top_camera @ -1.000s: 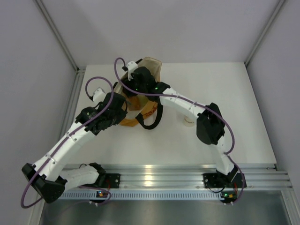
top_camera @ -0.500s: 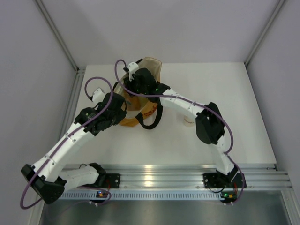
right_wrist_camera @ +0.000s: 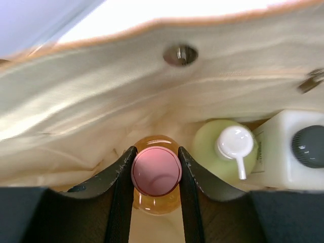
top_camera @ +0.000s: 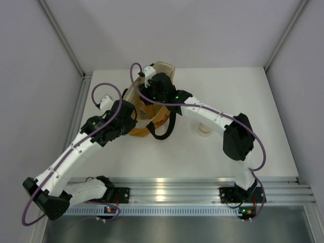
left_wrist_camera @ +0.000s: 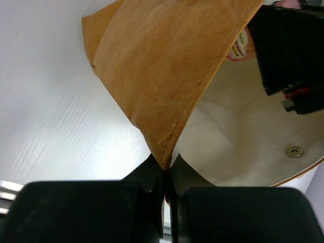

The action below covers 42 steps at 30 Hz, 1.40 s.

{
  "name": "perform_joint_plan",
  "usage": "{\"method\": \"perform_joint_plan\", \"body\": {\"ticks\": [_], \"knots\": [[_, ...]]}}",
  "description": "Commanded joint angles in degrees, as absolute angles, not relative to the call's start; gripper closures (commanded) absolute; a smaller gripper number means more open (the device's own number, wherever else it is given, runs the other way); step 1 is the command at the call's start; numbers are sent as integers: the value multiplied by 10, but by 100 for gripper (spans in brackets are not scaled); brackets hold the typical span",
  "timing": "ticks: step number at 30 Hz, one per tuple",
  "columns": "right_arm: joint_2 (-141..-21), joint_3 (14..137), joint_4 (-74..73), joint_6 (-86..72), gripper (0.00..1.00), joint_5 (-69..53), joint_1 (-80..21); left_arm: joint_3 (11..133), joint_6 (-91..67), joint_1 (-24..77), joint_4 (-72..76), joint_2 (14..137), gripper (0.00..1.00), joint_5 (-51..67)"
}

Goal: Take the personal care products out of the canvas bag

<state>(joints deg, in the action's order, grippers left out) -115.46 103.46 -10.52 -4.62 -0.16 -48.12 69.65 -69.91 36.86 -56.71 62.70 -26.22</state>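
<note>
The right gripper rises above the bag's rim next, then lowers to release on the tabletop beside the squat white jar, since the bag (top_camera: 163,70) encloses the orange-pink bottle.
The canvas bag (top_camera: 163,70) stands open at the table's back centre, its black straps (top_camera: 163,132) trailing forward. My left gripper (left_wrist_camera: 166,174) is shut on the bag's rim (left_wrist_camera: 162,66) at its near left side. My right gripper (right_wrist_camera: 156,172) reaches down into the bag and is shut on the pink cap of the orange-pink bottle (right_wrist_camera: 157,201). Beside it inside the bag stand the pale yellow-green bottle with the white cap (right_wrist_camera: 212,147) and the white bottle with the dark cap (right_wrist_camera: 283,152). The squat white jar (top_camera: 204,130) sits on the table right of the bag.
White enclosure walls stand at the back and both sides. An aluminium rail (top_camera: 167,187) runs along the near edge with both arm bases. The bag's metal snap (right_wrist_camera: 180,54) shows on the cream lining above the bottles.
My right arm has shifted to the right, its elbow swinging outward and its wrist edging right over the bag. My left arm and the bag's rim have held still.
</note>
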Motion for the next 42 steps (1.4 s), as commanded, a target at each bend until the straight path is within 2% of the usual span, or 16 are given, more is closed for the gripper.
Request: {"method": "perform_joint_plan", "body": {"ticks": [1, 14, 27, 36, 42], "knots": [[-1038, 1061, -6, -47, 100, -3, -490, 705, -688, 368, -557, 615, 100, -275], [-955, 1129, -92, -5, 100, 39, -519, 710, -688, 368, -556, 618, 100, -270], [-878, 1204, -197, 42, 100, 136, -518, 704, -687, 369, -556, 615, 100, -269], [-833, 1204, -246, 26, 100, 153, -463, 703, -686, 368, -556, 621, 100, -265], [-783, 1149, -257, 10, 100, 130, -368, 708, -685, 368, -555, 628, 100, -258]]}}
